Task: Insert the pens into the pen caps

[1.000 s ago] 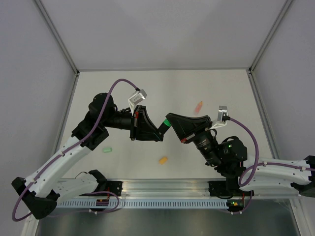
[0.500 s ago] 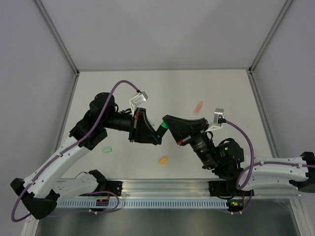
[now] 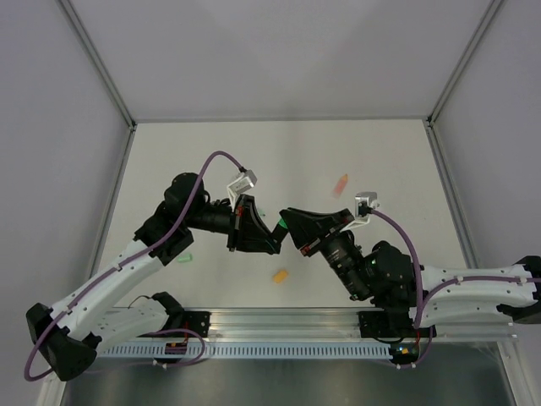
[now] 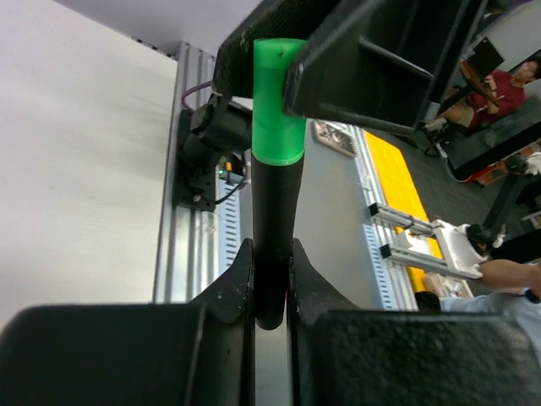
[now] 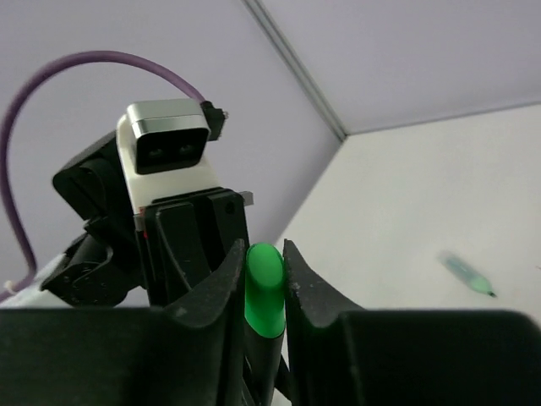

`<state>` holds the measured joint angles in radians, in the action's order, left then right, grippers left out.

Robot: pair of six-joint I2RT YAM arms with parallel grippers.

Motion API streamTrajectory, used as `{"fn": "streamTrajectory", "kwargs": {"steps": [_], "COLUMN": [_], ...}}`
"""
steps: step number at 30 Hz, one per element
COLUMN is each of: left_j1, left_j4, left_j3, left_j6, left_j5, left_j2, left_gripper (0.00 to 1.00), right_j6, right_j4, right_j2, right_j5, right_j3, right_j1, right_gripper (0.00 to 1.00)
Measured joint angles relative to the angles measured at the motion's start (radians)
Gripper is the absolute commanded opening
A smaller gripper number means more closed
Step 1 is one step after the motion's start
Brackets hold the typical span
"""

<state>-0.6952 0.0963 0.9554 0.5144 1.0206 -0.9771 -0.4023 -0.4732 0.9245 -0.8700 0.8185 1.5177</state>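
Observation:
The left gripper tilts downward and lowers the already capped black pen next. It then releases the pen on the bare tabletop beyond the orange cap (image 3: 279, 275), which lies below the gripper.
My left gripper (image 3: 269, 242) (image 4: 269, 254) is shut on the lower end of the black pen (image 4: 275, 211), held in the air over the middle of the table. The bright green cap (image 4: 277, 101) (image 3: 280, 227) sits on the pen's other end. My right gripper (image 3: 288, 223) (image 5: 264, 254) is shut on that cap (image 5: 264, 292). The two grippers face each other, close together. The pale orange-pink pen (image 3: 341, 183) lies on the table toward the back, right of centre. The orange cap (image 3: 279, 275) lies near the front. A blurred pale green pen (image 5: 469, 275) lies on the table.
A small pale green piece (image 3: 186, 256) lies on the table, partly hidden beside the left arm. Grey walls close the table at the back and sides. An aluminium rail (image 3: 287, 326) runs along the near edge.
Both grippers have moved down. Less of the black pen shows between them now. The things on the table have not moved.

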Motion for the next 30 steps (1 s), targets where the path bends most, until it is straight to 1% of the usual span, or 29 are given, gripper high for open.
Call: {"fn": "streamTrajectory", "kwargs": {"steps": [1, 2, 4, 5, 7, 9, 11, 15, 21, 25, 28, 30], "left_j1": [0.000, 0.000, 0.013, 0.023, 0.039, 0.043, 0.043, 0.043, 0.043, 0.042, 0.033, 0.018], "left_j4": [-0.035, -0.075, -0.162, -0.199, -0.252, -0.294, -0.334, -0.404, -0.544, -0.624, -0.678, -0.678], "left_j3": [-0.027, -0.055, -0.101, -0.121, -0.158, -0.189, -0.223, -0.299, -0.427, -0.451, -0.445, -0.443], "left_j6": [-0.010, -0.015, -0.020, -0.021, -0.023, -0.025, -0.029, -0.054, -0.114, -0.135, -0.143, -0.156], "left_j5": [-0.001, -0.009, -0.076, -0.114, -0.160, -0.185, -0.200, -0.211, -0.234, -0.195, -0.143, -0.123], "left_j2": [-0.001, -0.003, -0.010, -0.011, -0.012, -0.012, -0.012, -0.012, 0.005, 0.010, -0.012, -0.026], "left_gripper": [0.02, 0.02, 0.02, 0.02, 0.02, 0.02, 0.02, 0.02, 0.02, 0.02, 0.02, 0.02], "right_j6": [0.011, 0.023, 0.051, 0.063, 0.086, 0.100, 0.113, 0.118, 0.114, 0.115, 0.115, 0.115], "right_j4": [0.051, 0.097, 0.209, 0.257, 0.336, 0.390, 0.440, 0.507, 0.576, 0.614, 0.630, 0.631], "right_j2": [-0.005, -0.012, -0.024, -0.026, -0.037, -0.067, -0.121, -0.271, -0.528, -0.621, -0.659, -0.666], "right_j5": [-0.027, -0.041, -0.051, -0.047, -0.044, -0.047, -0.055, -0.072, -0.137, -0.157, -0.158, -0.158], "right_j3": [0.006, 0.008, 0.006, 0.005, 0.005, 0.005, 0.005, -0.007, -0.090, -0.135, -0.145, -0.145], "right_j1": [0.008, 0.012, 0.034, 0.044, 0.051, 0.050, 0.049, 0.049, 0.049, 0.049, 0.049, 0.049], "right_gripper": [0.34, 0.45, 0.51, 0.57, 0.63, 0.72, 0.79, 0.84, 0.85, 0.85, 0.86, 0.86]}}
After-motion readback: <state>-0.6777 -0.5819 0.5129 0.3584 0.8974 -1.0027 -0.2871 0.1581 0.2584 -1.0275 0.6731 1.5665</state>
